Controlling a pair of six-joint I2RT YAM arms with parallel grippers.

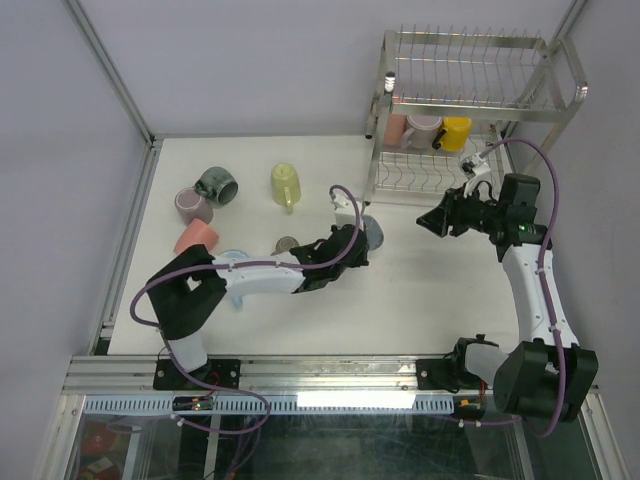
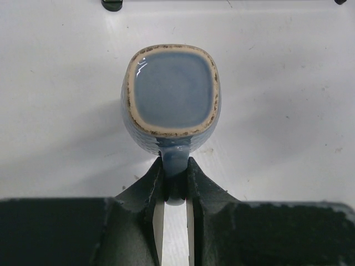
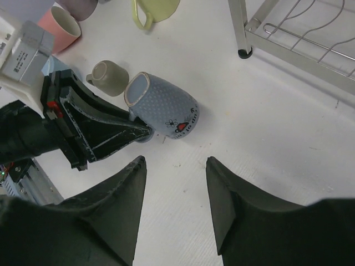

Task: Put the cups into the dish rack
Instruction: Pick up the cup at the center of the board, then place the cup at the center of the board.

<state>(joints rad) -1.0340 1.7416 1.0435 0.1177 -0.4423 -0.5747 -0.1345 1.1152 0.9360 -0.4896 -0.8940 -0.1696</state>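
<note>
The robot should next move its left gripper to the right in the top view and let go of the mug's handle, because clear tabletop lies on that side of it.
My left gripper point(image 1: 355, 245) is shut on the handle of a grey-blue mug point(image 2: 172, 91). The mug is upside down at table level, mid-table point(image 1: 371, 232). My right gripper point(image 3: 176, 163) is open and empty, hovering just right of that mug point(image 3: 166, 108), in front of the chrome dish rack point(image 1: 470, 100). The rack's lower shelf holds a pink cup point(image 1: 397, 128), a mauve cup point(image 1: 422, 128) and a yellow cup point(image 1: 455, 132). On the table at left are a dark grey-green mug point(image 1: 217, 184), a mauve cup point(image 1: 193, 206), a salmon pink cup point(image 1: 197, 237), a yellow-green mug point(image 1: 285, 184), a taupe cup point(image 1: 287, 243) and a light blue cup point(image 1: 235, 262) partly under my left arm.
The rack's near leg point(image 3: 242, 52) stands on the white table just beyond the grey-blue mug. The taupe cup point(image 3: 108, 77) sits close behind my left gripper's fingers point(image 3: 111, 133). A metal frame rail point(image 1: 125, 240) runs along the table's left edge.
</note>
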